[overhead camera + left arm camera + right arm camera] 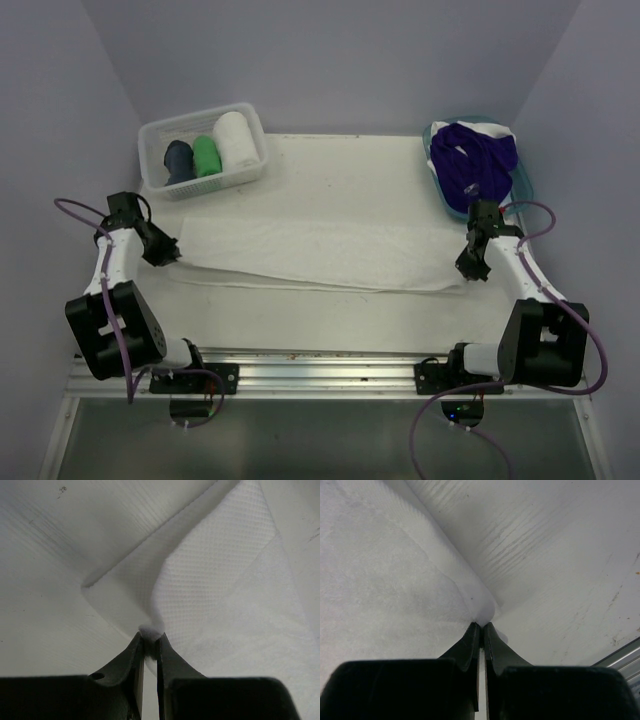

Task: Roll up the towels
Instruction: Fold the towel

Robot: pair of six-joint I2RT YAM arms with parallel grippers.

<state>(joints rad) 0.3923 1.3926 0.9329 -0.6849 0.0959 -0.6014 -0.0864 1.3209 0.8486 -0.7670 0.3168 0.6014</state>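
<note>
My left gripper will next move back and down to let go of the pinched corner on the lower layer's near corner (173, 281) (92, 586), because that is below it and closer to my base.
A white towel (320, 248) lies flat across the middle of the table, folded lengthwise. My left gripper (166, 250) is shut on its left end; in the left wrist view the fingertips (150, 636) pinch a corner of the white towel (220, 580). My right gripper (474, 266) is shut on its right end; in the right wrist view the tips (482, 625) pinch the edge of the white towel (395, 580).
A white basket (160, 182) at the back left holds three rolled towels: dark blue (179, 160), green (206, 156) and white (236, 140). A teal tub (522, 182) at the back right holds a crumpled purple towel (478, 158). The metal rail (320, 362) runs along the near edge.
</note>
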